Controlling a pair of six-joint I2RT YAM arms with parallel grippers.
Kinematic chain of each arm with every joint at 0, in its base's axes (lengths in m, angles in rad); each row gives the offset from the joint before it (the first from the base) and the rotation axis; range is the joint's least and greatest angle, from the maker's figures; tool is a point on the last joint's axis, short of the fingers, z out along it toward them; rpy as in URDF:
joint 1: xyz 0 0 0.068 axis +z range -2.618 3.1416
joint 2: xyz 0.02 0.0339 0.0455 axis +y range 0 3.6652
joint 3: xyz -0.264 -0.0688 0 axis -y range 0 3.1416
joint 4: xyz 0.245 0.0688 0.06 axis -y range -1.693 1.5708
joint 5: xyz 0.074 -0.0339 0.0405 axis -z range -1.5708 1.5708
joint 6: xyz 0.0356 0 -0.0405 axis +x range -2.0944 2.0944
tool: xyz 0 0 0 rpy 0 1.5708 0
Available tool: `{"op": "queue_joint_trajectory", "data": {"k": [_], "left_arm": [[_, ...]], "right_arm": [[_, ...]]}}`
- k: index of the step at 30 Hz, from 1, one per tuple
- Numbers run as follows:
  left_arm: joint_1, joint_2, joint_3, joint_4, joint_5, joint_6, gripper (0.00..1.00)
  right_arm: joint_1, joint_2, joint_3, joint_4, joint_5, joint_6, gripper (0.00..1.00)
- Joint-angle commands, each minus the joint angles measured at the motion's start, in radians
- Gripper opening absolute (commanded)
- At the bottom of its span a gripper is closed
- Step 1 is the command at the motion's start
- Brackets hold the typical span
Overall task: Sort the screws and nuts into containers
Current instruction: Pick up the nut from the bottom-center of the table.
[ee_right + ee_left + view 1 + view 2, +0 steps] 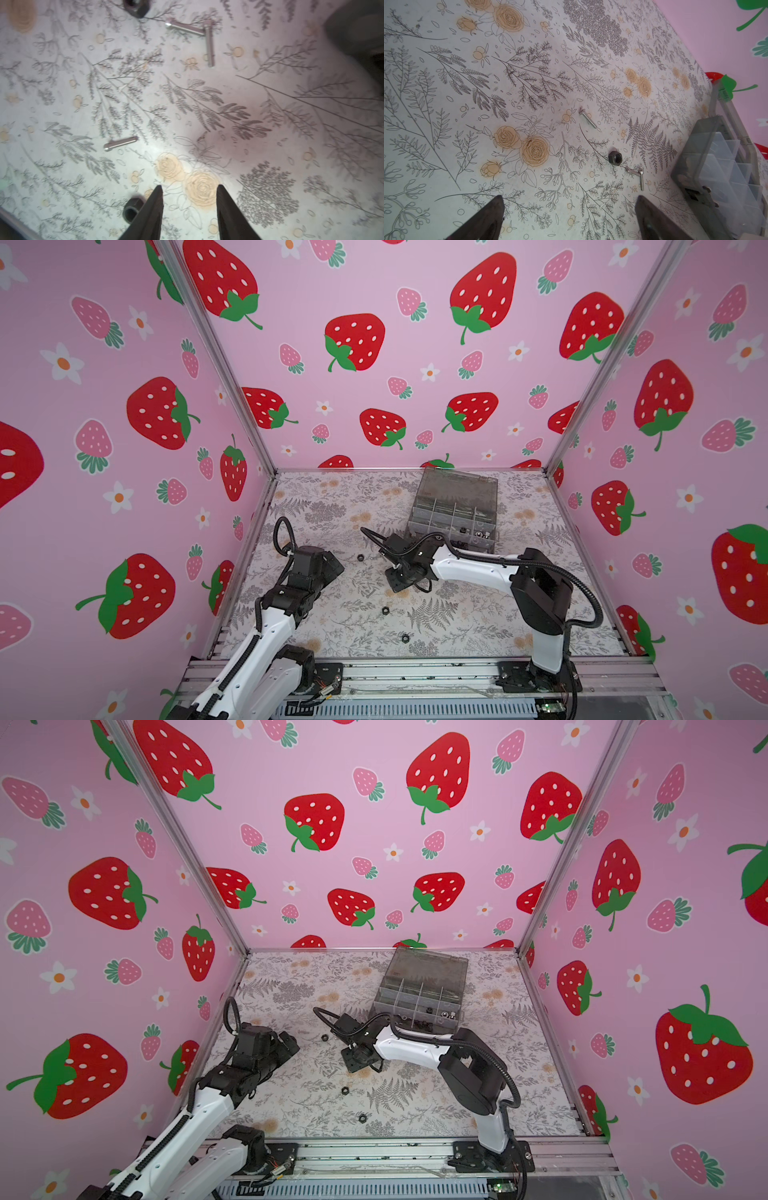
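The black nut [133, 209] is below and back toward the base, just outside one finger. My right gripper should move back and down next, so its fingers are on both sides of the nut.
The grey organiser box [453, 512] stands open at the back right, and its containers [419, 996] hold a few small parts. Loose black nuts [360, 558] [385, 610] [405, 638] lie on the floral mat in both top views. My left gripper [570, 197] is open and empty above the mat. Ahead of it lie a silver screw [588, 119], a black nut [615, 158] and two crossed screws [636, 176]. My right gripper [189, 187] points down at the mat, open, with nothing between its fingers. A black nut [132, 209] lies just outside one finger, and a silver screw [120, 143] lies further out.
The box lid [459, 485] is open towards the back wall. Pink strawberry walls enclose the mat on three sides. An aluminium rail [415, 674] carrying both arm bases runs along the front edge. The right arm [473, 568] reaches across in front of the box.
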Motion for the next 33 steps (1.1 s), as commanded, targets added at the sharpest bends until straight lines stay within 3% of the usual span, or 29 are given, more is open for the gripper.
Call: {"op": "queue_joint_trajectory", "data": {"k": [1,16,33], "left_arm": [[0.007,-0.020,-0.023,-0.008,-0.021,-0.027,0.99],[0.011,-0.032,-0.028,-0.015,-0.023,-0.039,0.99],[0.024,-0.050,-0.039,-0.039,-0.047,-0.058,0.99]], "right_arm": [[0.024,0.018,0.025,-0.061,-0.063,-0.036,0.45],[0.134,0.142,0.152,-0.216,-0.059,-0.109,0.45],[0.139,0.199,0.148,-0.236,-0.056,-0.106,0.36]]}}
